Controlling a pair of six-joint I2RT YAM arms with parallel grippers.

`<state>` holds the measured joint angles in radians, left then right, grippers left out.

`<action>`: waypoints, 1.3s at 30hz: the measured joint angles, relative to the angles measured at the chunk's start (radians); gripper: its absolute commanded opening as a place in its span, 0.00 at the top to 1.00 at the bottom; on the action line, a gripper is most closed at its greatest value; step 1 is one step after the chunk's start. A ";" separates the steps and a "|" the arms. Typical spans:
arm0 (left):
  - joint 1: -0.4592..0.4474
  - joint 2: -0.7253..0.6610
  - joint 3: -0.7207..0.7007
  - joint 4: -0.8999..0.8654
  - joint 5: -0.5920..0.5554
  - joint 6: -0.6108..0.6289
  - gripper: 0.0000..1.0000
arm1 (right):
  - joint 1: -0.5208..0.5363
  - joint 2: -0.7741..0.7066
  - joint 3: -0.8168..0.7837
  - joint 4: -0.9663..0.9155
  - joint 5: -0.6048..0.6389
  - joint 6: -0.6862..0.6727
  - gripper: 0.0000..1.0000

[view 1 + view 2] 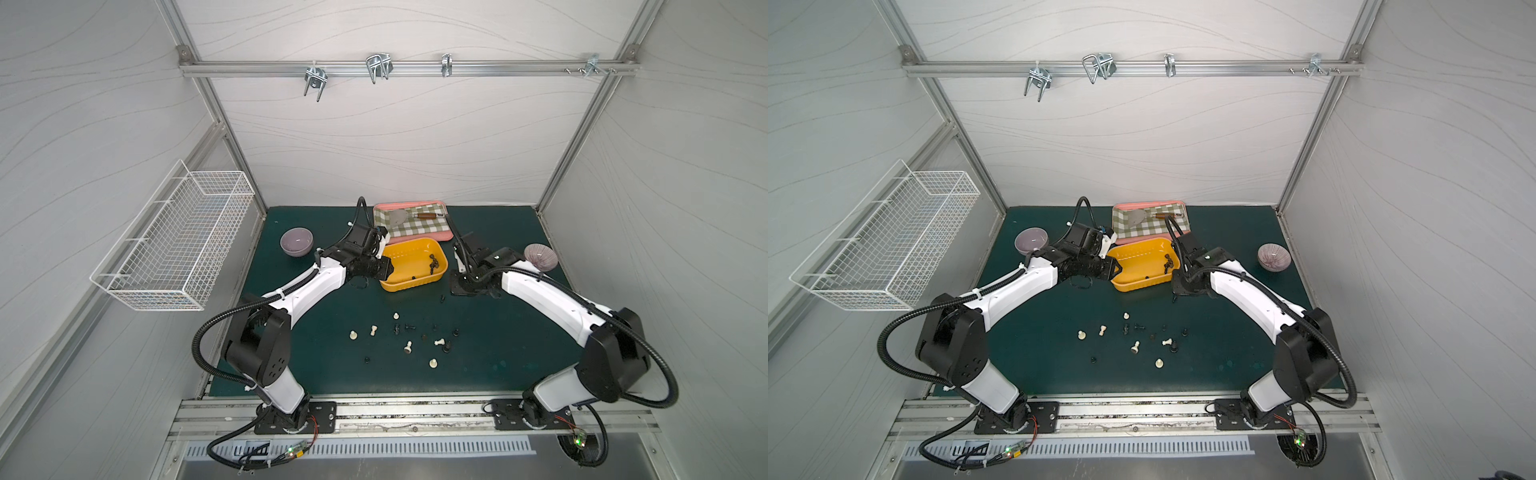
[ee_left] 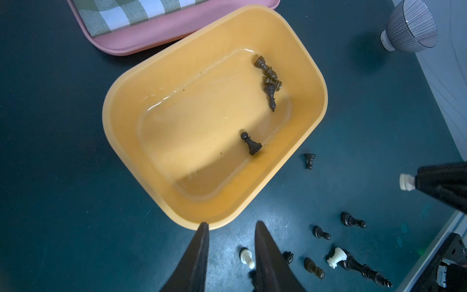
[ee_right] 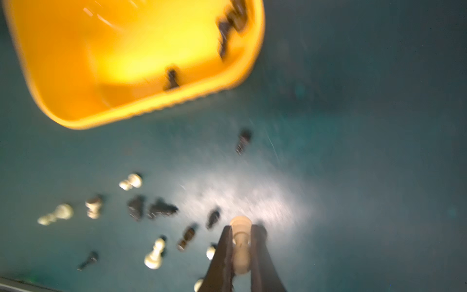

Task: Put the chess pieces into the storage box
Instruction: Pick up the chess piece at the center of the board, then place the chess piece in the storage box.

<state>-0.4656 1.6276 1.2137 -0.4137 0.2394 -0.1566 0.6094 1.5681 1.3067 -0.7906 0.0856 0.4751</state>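
The cream chess piece still hangs outside the storage box (image 1: 409,284), so the robot's right gripper will next swing outward over the bare middle of the storage box's bottom and release the piece there.
The storage box (image 1: 409,284), a shallow yellow-orange tub, sits mid-table in both top views. Inside it lie a cluster of dark chess pieces (image 2: 269,81) and one dark pawn (image 2: 251,145). Several more chess pieces (image 1: 408,347), cream and dark, are scattered on the mat in front of the box; one dark piece (image 1: 442,298) lies close to its right corner. My left gripper (image 2: 231,227) hangs at the box's left end, open and holding nothing. My right gripper (image 3: 241,228) is shut on a cream chess piece (image 3: 240,240) above the mat near the box; that view is blurred.
A pink tray (image 1: 444,236) with a green checked cloth and a spatula touches the box's far side. A purple bowl (image 1: 296,242) stands at the left, a striped bowl (image 1: 539,257) at the right. A white wire basket (image 1: 178,237) hangs on the left wall.
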 measured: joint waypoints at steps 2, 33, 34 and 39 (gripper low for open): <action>0.000 -0.006 -0.009 -0.001 -0.002 0.001 0.67 | 0.000 0.079 0.105 0.006 -0.014 -0.026 0.93; 0.023 -0.148 -0.137 -0.008 -0.056 0.003 0.67 | -0.116 0.706 0.883 -0.022 -0.166 -0.159 0.91; 0.024 -0.148 -0.137 -0.008 -0.056 0.004 0.67 | -0.115 0.706 0.883 -0.022 -0.167 -0.159 0.90; 0.024 -0.148 -0.137 -0.008 -0.056 0.004 0.67 | -0.115 0.707 0.883 -0.022 -0.175 -0.161 0.80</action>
<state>-0.4412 1.4799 1.0763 -0.4217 0.1829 -0.1528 0.4946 2.2749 2.1902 -0.8127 -0.0898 0.3145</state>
